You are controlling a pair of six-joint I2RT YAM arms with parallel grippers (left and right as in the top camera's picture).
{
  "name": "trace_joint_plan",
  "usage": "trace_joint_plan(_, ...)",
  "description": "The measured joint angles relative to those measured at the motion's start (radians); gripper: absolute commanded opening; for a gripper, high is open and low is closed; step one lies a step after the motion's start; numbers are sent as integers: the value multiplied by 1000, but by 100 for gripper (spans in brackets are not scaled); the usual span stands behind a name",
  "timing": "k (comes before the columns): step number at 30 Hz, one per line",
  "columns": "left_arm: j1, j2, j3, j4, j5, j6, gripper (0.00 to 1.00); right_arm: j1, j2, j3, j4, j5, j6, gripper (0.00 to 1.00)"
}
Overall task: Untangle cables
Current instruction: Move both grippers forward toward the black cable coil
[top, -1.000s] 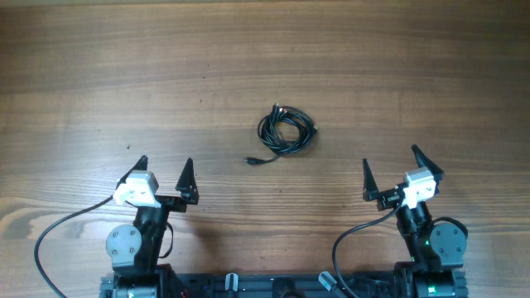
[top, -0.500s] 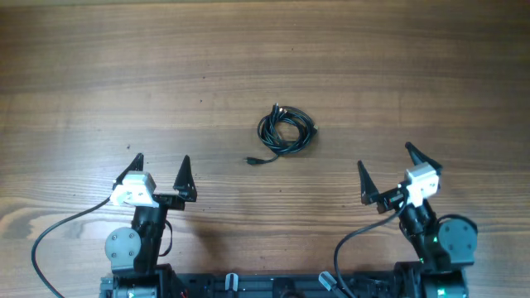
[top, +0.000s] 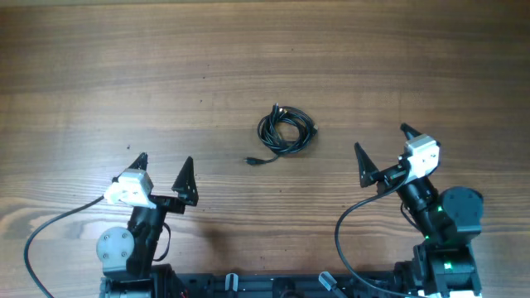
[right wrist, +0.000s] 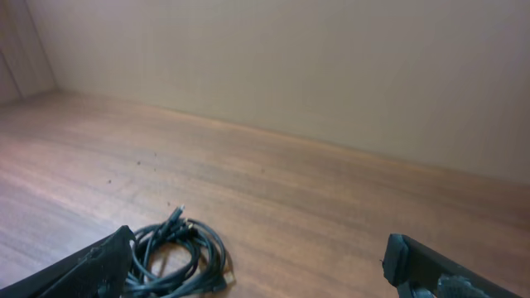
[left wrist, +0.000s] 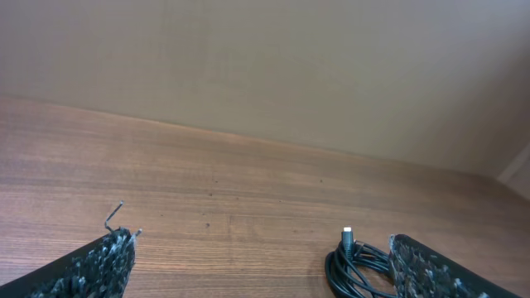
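I will swing my left gripper outward next, tilt its fingers down and lower them onto the coil's edge that faces that gripper.
The cables (top: 285,131) lie as one coiled black bundle at the middle of the wooden table, with a loose plug end trailing to its lower left (top: 251,161). The bundle also shows in the left wrist view (left wrist: 358,266), by the right finger, and in the right wrist view (right wrist: 175,252), by the left finger. My left gripper (top: 162,165) is open and empty, near and to the left of the bundle. My right gripper (top: 380,144) is open and empty, to the right of the bundle.
The wooden table (top: 124,66) stretches wide around the bundle. A plain wall (left wrist: 265,66) rises beyond its far edge. The arm bases and their thick black wires (top: 344,240) sit along the near edge.
My right gripper has moved up the frame and a little left, closer to the cable bundle. My left gripper has barely shifted. The cables have not moved.
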Motion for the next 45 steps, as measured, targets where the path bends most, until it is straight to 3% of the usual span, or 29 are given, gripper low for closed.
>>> trace_joint_plan(12,0,460,286,-4,34,-3,100,0,2,33,-19,-11,3,100)
trace_joint_plan(17,0,602,393,-42,76,-3,100,0,48,115,-116,-29,3,100)
trace_joint_plan(23,0,816,660,-268,92,-3,100,0,248,353,-293,-90,4,100)
trace_joint_plan(26,0,934,852,-386,92,-3,100,0,390,559,-471,-126,3,100)
trace_joint_plan(30,-11,1089,1033,-425,91,-3,100,0,573,827,-671,-185,-3,100)
trace_joint_plan(34,-97,1240,1154,-408,90,-5,100,-1,821,1167,-1029,-225,-9,100)
trace_joint_plan(38,-212,1323,1165,-400,93,-34,100,-2,936,1259,-1075,-232,-24,100)
trace_joint_plan(43,-327,1379,1166,-513,95,-173,100,-2,986,1259,-1081,-235,134,100)
trace_joint_plan(45,-356,1382,1166,-517,95,-195,75,-2,995,1259,-1077,-236,169,100)
